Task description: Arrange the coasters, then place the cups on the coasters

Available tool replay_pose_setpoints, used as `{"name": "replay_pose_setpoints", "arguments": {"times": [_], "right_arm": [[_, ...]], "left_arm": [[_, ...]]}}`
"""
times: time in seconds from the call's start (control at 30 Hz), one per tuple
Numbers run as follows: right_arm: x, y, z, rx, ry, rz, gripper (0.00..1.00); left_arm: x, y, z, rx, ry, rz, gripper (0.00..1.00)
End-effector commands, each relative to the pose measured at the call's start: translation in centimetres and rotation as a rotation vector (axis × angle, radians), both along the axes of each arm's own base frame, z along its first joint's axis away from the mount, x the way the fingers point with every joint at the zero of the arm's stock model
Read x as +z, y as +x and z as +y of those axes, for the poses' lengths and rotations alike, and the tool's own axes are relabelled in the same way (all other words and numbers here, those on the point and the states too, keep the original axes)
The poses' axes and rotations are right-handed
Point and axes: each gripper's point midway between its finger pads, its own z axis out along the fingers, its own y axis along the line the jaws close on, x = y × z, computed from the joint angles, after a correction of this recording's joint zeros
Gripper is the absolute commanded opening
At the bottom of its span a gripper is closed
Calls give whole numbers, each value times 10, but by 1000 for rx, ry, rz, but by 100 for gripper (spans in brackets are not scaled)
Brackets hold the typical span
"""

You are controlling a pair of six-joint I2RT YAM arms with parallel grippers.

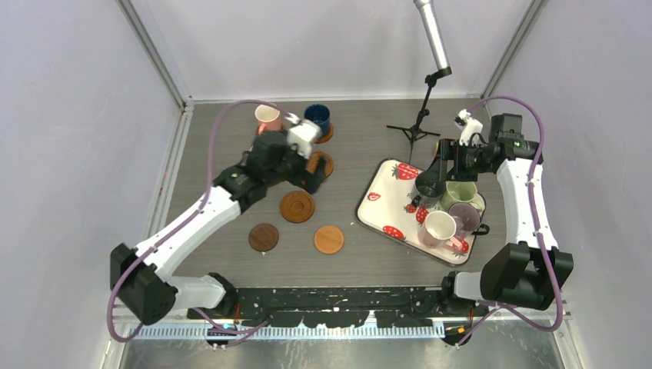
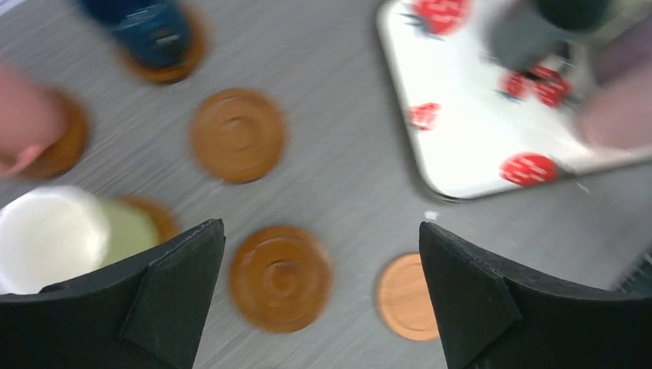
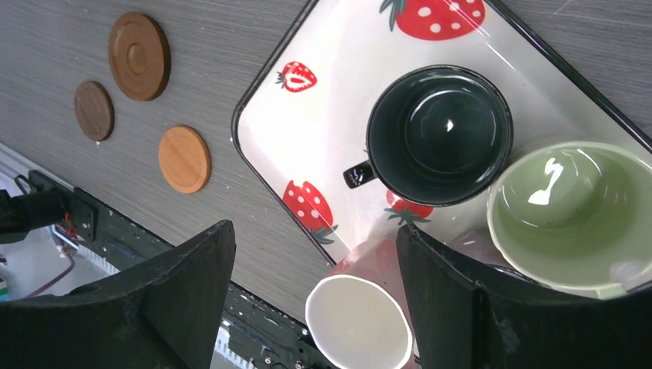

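The dark grey cup's handle sticks out clear of the other cups, and my left gripper will next move toward the right in the top view and down onto it.
My left gripper [image 1: 310, 172] [image 2: 321, 227] hangs open over the table with nothing between its fingers. A pale yellow cup [image 2: 50, 238] stands on a coaster [image 2: 158, 217] beside its left finger. The pink cup [image 1: 267, 118] and the dark blue cup [image 1: 317, 117] each sit on a coaster at the back. Bare coasters lie at the centre: one [image 1: 321, 163], a ridged one [image 1: 297, 206], a dark one [image 1: 264, 237] and a light one [image 1: 329, 239]. My right gripper [image 1: 435, 171] [image 3: 315, 227] is open above the tray. The dark grey [image 3: 439, 134], green [image 3: 573, 211] and cream-pink [image 3: 357, 323] cups stand there.
The white strawberry-print tray [image 1: 378, 201] lies at the right of the table, and a purple cup [image 1: 465, 216] also stands on it. A microphone stand [image 1: 419, 123] rises behind the tray. The arms' base rail [image 1: 338, 296] runs along the near edge.
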Motion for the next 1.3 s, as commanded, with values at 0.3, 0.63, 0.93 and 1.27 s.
{"name": "replay_pose_setpoints", "arguments": {"times": [0.3,0.63,0.93,1.27], "right_arm": [[23,13,-52,-240,-62,-38,83],[15,10,-80,-366,-58,-51,84],[22,5,-87,-388,-55,-77,84],[14,2,-91,-384,-50,-62,84]], "left_arm": [[-50,-56,-212,-400,99,86,91],[-94,-54,-289,-398,120,88,77],[-130,-31,-326,-372,161,74,67],[-154,-12,-344,-344,204,68,51]]}}
